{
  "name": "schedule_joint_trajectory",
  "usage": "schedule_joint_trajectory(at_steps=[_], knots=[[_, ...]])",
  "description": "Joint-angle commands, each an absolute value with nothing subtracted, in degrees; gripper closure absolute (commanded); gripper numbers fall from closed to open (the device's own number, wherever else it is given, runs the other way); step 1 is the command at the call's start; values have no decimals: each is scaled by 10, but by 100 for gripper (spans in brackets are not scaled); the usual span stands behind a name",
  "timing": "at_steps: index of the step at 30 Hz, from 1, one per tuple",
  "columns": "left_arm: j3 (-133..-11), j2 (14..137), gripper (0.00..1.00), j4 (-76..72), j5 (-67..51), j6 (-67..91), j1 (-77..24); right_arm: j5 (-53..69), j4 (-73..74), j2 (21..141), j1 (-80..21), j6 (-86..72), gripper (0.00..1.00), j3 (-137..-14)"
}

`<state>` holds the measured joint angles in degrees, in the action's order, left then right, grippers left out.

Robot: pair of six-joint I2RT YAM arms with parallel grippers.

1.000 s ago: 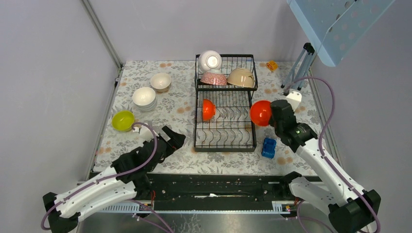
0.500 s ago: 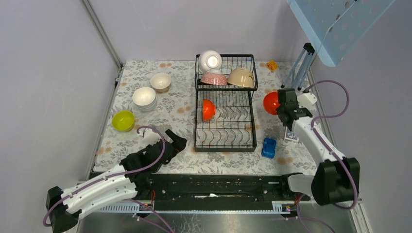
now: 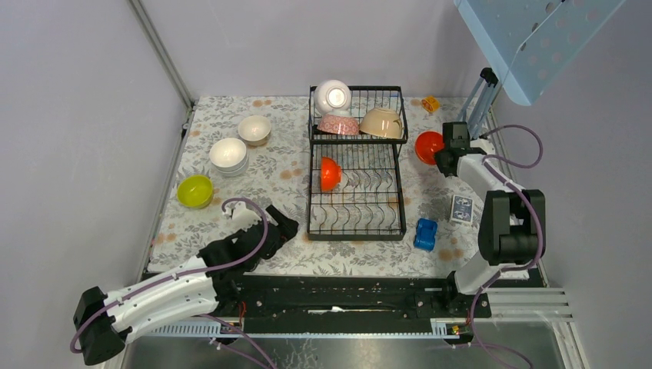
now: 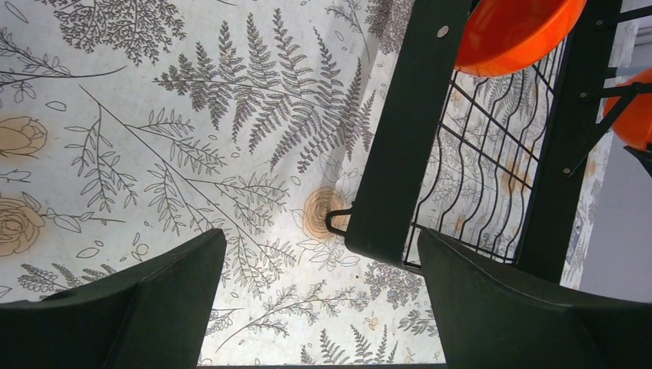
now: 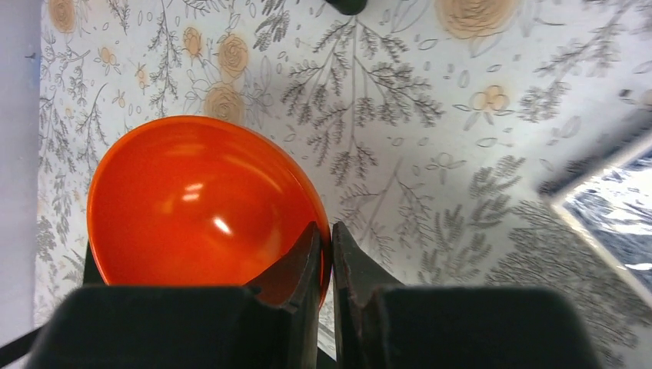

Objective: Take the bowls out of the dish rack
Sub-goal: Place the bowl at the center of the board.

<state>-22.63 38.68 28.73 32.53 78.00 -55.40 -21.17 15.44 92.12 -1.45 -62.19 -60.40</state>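
Note:
The orange-red bowl still hangs above bare table beside the rack (image 3: 357,223), so my right gripper should next lower, slightly toward the rack, and release the bowl's rim there.
The black wire dish rack (image 3: 357,223) stands mid-table. Its upper basket holds a white bowl (image 3: 332,96), a pink-patterned bowl (image 3: 338,124) and a beige bowl (image 3: 382,122). An orange-red bowl (image 3: 330,174) stands on edge in the lower tray, also in the left wrist view (image 4: 513,31). My right gripper (image 3: 441,151) is shut on the rim of another orange-red bowl (image 3: 427,146), right of the rack, low over the table; its rim sits between the jaws (image 5: 327,254). My left gripper (image 3: 278,224) is open and empty beside the rack's near-left corner (image 4: 388,223).
On the table's left are a cream bowl (image 3: 254,128), stacked white bowls (image 3: 228,154) and a yellow-green bowl (image 3: 194,191). A blue toy block (image 3: 425,233) and a card (image 3: 461,209) lie right of the rack. A small orange toy (image 3: 430,103) and a tripod (image 3: 473,104) are far right.
My right gripper has carried the orange-red bowl from beside the rack's lower tray to the far right and lowered it. My left arm has edged slightly toward the rack.

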Motion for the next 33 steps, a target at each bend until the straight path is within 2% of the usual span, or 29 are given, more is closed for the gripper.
schedule_joint_trajectory(at_steps=[1, 9, 27, 33], knots=[[-221, 379, 1, 267, 332, 785, -552, -188, 121, 965, -9, -663, 100, -650], [-231, 379, 1, 285, 361, 787, -553, -189, 138, 1021, -11, -661, 100, -680], [-220, 399, 1, 282, 352, 810, -553, -216, 176, 1053, -18, -590, 100, -714], [-216, 398, 1, 283, 348, 811, -553, -205, 176, 1061, -19, -584, 92, -712]])
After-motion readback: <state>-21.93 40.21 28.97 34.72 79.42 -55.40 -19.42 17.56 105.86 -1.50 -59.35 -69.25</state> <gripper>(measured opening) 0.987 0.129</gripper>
